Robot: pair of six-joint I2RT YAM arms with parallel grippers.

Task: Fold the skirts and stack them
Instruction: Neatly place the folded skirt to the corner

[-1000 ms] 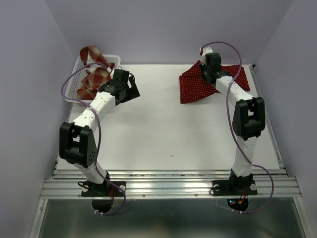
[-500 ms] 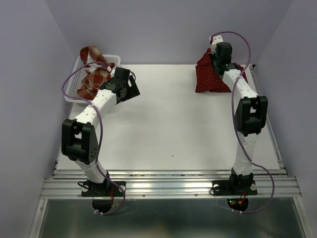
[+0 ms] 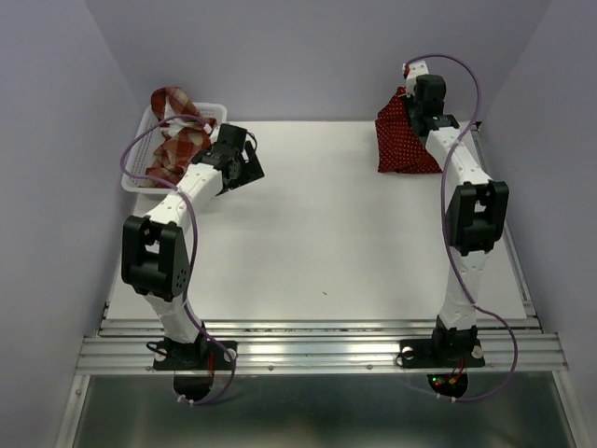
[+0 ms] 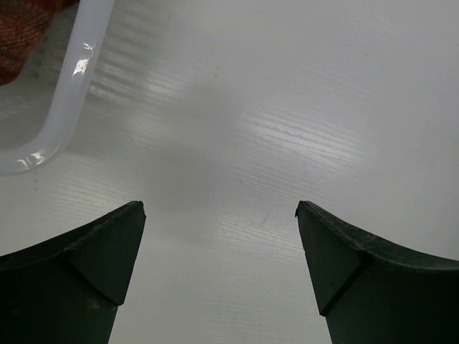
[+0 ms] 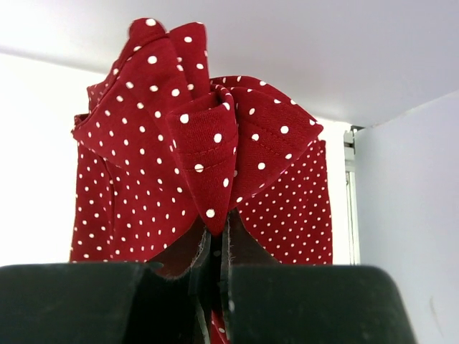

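Note:
The skirt's top still hangs bunched. My right gripper will move down toward the table's far corner, to the right in the top view, and let go.
A dark red polka-dot skirt (image 3: 403, 147) hangs bunched at the far right corner of the table, its lower part resting on the surface. My right gripper (image 3: 417, 110) is shut on its top edge. In the right wrist view a fold of the skirt (image 5: 143, 186) is pinched in the right gripper (image 5: 219, 244). A red-and-cream plaid skirt (image 3: 177, 140) lies crumpled in the white basket (image 3: 140, 183) at the far left. My left gripper (image 3: 244, 168) hovers open just right of the basket, with only bare table between its fingers (image 4: 100, 251).
The white table (image 3: 326, 233) stretches between the two arms. The basket's rim (image 4: 68, 93) curves through the upper left of the left wrist view, with plaid cloth (image 4: 21, 36) behind it. Lilac walls close in the back and both sides.
The right gripper has carried the polka-dot skirt up and toward the far right corner, so the spread cloth is now gathered and hanging. The left arm has shifted only slightly.

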